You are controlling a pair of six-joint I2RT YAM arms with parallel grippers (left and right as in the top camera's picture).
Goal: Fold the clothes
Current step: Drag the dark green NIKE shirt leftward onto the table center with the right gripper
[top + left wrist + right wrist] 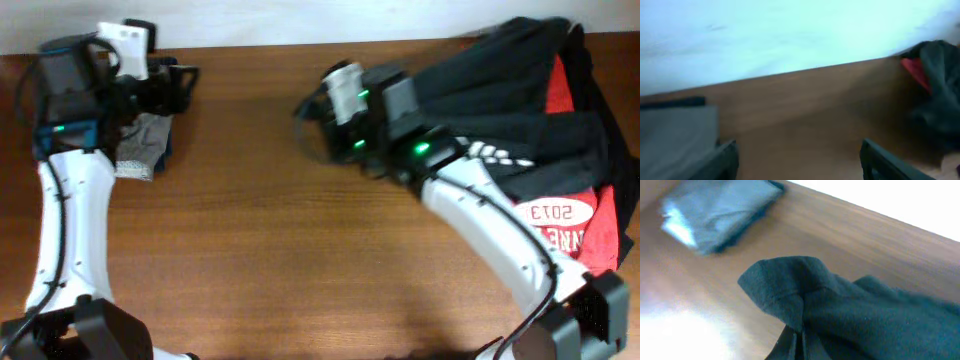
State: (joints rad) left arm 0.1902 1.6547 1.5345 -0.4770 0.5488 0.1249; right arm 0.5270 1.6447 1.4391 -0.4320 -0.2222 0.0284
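Note:
The dark green T-shirt (500, 90) covers the red one, so the robot's right gripper will next move back and to the left in the overhead view and release over the bare near wood.
A heap of clothes lies at the back right of the table: a dark green T-shirt (500, 90) on top and a red white-printed T-shirt (570, 215) beneath it. My right gripper (322, 108) is shut on a corner of the dark green T-shirt (850, 315), which stretches from the heap to the fingers (799, 342). My left gripper (180, 85) is open and empty at the back left, its fingers (797, 160) wide apart above bare wood. The heap shows at the far right in the left wrist view (935, 80).
A folded grey-brown garment (145, 145) lies at the back left under my left arm; it also shows in the right wrist view (720, 212) and the left wrist view (675, 140). The wooden table (280, 250) ends at a white wall behind.

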